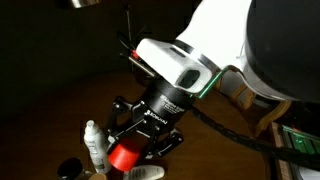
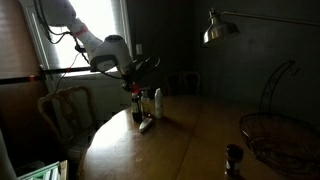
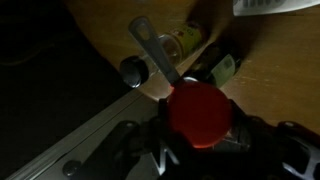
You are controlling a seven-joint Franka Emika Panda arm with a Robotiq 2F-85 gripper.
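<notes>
Next, my gripper moves away from the white bottle and lowers to release the red object, since small bottles stand below the gripper now and bare tabletop lies off to the side.
My gripper (image 3: 200,128) is shut on a round red object (image 3: 200,110), held above the edge of a round wooden table (image 2: 190,140). Both exterior views show the gripper (image 1: 128,158) (image 2: 136,90) with the red object (image 1: 124,155) between its fingers. Below it in the wrist view are a yellowish jar (image 3: 186,42), a dark labelled bottle (image 3: 220,68) and a black cap (image 3: 133,70). A white bottle (image 1: 93,142) stands just beside the gripper.
The room is dark. A wire basket (image 2: 276,142) and a small dark object (image 2: 233,160) sit on the table's far side. A desk lamp (image 2: 222,28) hangs above. A wooden chair (image 2: 62,110) stands by the window. A white object (image 3: 276,5) lies on the table.
</notes>
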